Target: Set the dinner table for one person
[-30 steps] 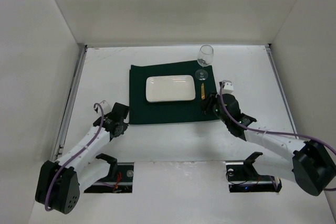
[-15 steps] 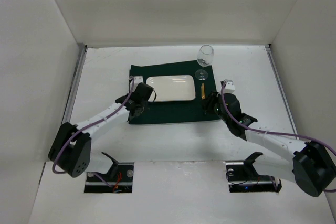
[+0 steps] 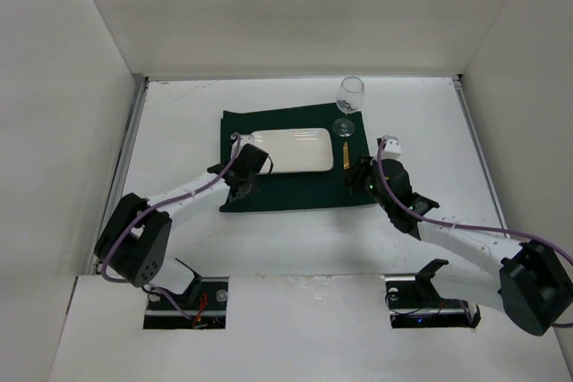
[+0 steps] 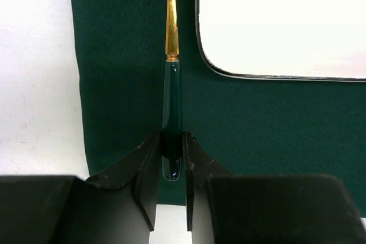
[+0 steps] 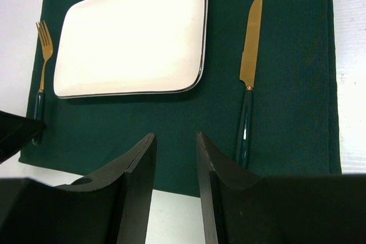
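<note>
The left gripper lowers the fork to the mat's bare part below next, away from the nearby plate's corner, and releases the fork's handle there.
The dinner table (image 3: 179,123) is the large white tabletop. On it lies a dark green mat (image 3: 295,190) with a white rectangular plate (image 3: 291,149) in its middle. My left gripper (image 3: 240,176) is on the mat's left side, shut on the dark green handle of a gold fork (image 4: 171,38) that lies left of the plate (image 4: 280,21). My left gripper (image 4: 171,158) pinches the handle's near end. A gold knife (image 5: 249,84) lies right of the plate (image 5: 131,38). My right gripper (image 5: 174,152) hovers open and empty over the mat's near edge, left of the knife's handle.
A wine glass (image 3: 349,100) stands at the mat's far right corner. The fork (image 5: 43,55) also shows in the right wrist view. Metal rails (image 3: 125,158) run along the table's sides, with white walls beyond.
My left arm swung from the bare table left of the mat onto the mat's left side, carrying the fork beside the plate. The right arm barely moved.
</note>
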Controlling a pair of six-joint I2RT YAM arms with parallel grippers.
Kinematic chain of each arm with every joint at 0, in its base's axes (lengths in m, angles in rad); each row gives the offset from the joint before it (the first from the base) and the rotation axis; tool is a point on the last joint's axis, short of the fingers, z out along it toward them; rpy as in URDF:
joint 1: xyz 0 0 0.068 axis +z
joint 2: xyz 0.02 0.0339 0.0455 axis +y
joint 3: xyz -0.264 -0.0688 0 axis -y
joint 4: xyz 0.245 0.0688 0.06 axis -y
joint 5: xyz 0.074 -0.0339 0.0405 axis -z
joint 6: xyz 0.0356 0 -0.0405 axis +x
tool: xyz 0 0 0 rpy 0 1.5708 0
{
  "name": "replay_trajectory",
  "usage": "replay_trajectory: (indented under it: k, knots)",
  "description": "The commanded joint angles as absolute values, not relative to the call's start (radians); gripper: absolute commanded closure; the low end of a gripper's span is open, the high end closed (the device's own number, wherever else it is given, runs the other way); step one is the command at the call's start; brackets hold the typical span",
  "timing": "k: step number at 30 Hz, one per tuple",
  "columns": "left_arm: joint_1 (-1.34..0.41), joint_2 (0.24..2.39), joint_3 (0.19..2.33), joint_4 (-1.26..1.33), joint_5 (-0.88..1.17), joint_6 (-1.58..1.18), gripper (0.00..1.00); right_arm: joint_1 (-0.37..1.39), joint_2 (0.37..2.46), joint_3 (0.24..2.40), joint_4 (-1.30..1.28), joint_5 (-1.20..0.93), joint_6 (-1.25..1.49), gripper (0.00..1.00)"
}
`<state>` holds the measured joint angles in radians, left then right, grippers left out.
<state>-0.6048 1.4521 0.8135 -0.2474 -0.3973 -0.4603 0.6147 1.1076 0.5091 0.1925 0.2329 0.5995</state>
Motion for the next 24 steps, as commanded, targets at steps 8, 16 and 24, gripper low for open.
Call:
replay_trajectory:
  k: [8,16,24]
  knots:
    - [-0.587,1.486,0.793,-0.244,-0.431,-0.451,0.92,0.608,1.094,0.514,0.244,0.253,0.601,0.6]
    - [-0.579,1.509,0.784,-0.235,-0.433,-0.451,0.91,0.608,1.091,0.514,0.242,0.253,0.601,0.6]
    - [-0.573,1.511,0.775,-0.235,-0.443,-0.46,0.81,0.607,1.085,0.512,0.239,0.253,0.6,0.6]
